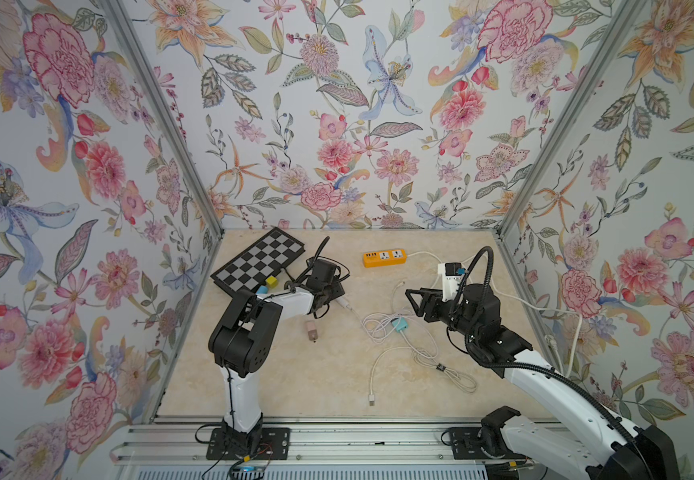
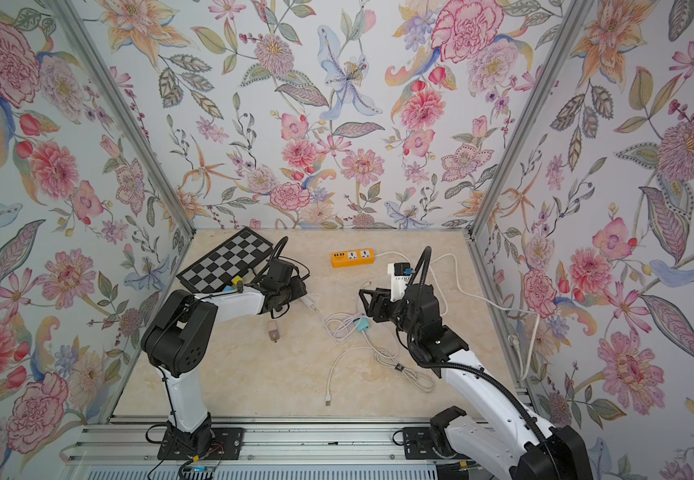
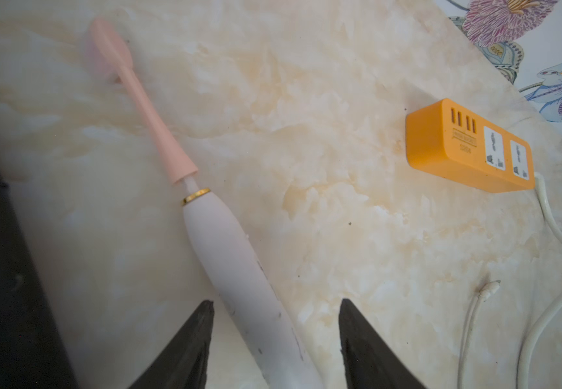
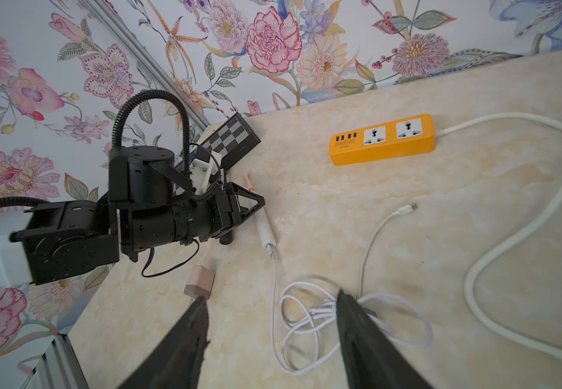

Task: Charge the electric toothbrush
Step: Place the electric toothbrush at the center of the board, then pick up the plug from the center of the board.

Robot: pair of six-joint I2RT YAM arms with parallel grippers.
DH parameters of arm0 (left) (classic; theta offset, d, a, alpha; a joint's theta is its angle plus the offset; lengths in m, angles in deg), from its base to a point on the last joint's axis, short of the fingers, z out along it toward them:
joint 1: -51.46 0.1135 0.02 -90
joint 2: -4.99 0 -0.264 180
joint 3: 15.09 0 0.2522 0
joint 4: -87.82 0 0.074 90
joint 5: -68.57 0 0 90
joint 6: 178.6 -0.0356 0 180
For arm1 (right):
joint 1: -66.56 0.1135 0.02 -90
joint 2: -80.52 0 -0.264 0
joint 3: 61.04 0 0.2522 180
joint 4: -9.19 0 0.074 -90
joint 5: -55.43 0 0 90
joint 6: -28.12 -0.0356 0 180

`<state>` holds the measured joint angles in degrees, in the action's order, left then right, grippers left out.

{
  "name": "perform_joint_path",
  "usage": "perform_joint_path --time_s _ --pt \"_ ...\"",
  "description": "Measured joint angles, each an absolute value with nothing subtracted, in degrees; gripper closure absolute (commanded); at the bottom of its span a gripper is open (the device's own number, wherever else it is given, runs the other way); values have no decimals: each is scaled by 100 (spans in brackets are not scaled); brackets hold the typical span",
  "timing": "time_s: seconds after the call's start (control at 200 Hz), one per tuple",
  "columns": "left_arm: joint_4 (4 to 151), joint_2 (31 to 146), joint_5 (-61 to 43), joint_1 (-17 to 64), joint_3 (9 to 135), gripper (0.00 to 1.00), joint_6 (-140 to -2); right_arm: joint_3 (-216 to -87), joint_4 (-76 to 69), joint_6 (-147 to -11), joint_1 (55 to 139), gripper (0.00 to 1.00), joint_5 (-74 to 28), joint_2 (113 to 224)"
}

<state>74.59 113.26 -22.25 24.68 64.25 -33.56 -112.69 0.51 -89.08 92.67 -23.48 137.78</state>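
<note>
My right gripper's open fingers hang above the coil, so next they will move back and down onto the teal block.
The electric toothbrush [image 3: 220, 249], a white handle with a pink brush head, lies flat on the marble table. My left gripper [image 3: 276, 302] is open and straddles the handle's lower part, with a gap on each side. In the right wrist view a white cable's plug [image 4: 271, 250] sits at the handle's base end, and the cable runs to a loose coil [image 1: 395, 328]. My right gripper [image 4: 271, 295] hangs open above that coil, holding nothing. In both top views only the toothbrush's base end [image 1: 343, 303] [image 2: 307, 302] shows beside the left wrist.
An orange power strip [image 1: 384, 257] lies at the back with its thick white cord [image 4: 515, 242] trailing right. A pink charger adapter [image 1: 311, 330] lies near the left arm. A chessboard [image 1: 260, 262] with a yellow block [image 1: 271, 281] sits back left. A loose USB plug [image 1: 372, 400] lies in front.
</note>
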Motion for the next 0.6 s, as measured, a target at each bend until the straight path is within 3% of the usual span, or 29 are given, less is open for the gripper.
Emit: perform_joint_path --time_s 0.12,0.295,0.4,0.6 --pt "6981 10648 -2537 2230 6707 42 -3703 -11245 -51 -8954 8902 44 -2175 13778" --pt "6585 10240 -2675 818 7597 43 -4374 -10961 -71 -8945 8688 55 -1771 13798" --pt "6622 10231 -2299 352 7466 42 -4641 -10598 -95 -8937 8745 54 -1600 13970" --pt "6692 10784 -1580 448 7267 33 -4888 -10115 123 -8781 9217 50 -1742 14580"
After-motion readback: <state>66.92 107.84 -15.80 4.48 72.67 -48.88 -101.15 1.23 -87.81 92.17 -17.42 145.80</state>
